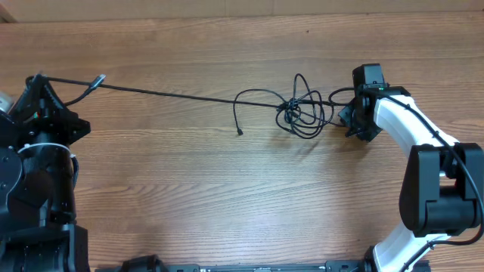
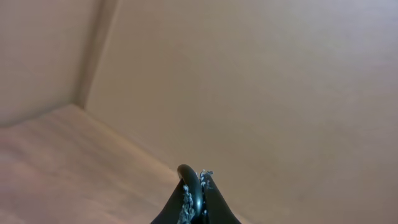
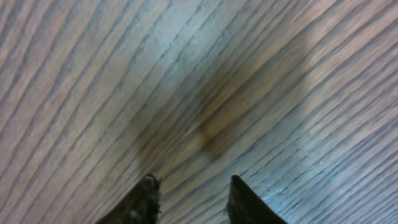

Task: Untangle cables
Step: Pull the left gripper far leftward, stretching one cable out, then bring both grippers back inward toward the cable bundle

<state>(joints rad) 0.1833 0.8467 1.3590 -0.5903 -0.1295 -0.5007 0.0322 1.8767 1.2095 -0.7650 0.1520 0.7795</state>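
The left gripper should next tilt downward and move toward the knot and down to the table (image 1: 121,103), and then it should open.
The cables (image 1: 299,109) are thin black cords knotted into loose loops right of the table's middle. One strand (image 1: 181,94) runs taut from the knot to my left gripper (image 1: 38,80) at the far left, with a plug (image 1: 98,79) sticking out near it. In the left wrist view my left gripper (image 2: 194,178) is shut on a bend of black cable (image 2: 189,182). A loose end (image 1: 240,132) lies left of the knot. My right gripper (image 1: 350,117) sits just right of the knot; in its wrist view the right gripper (image 3: 193,182) is open over bare wood.
The wooden table (image 1: 189,181) stretches around the knot. The left arm's raised wrist and forearm fill the left edge and the right arm's base (image 1: 38,189) (image 1: 439,196) the lower right corner. A thicker black wire (image 1: 340,94) runs from the right wrist.
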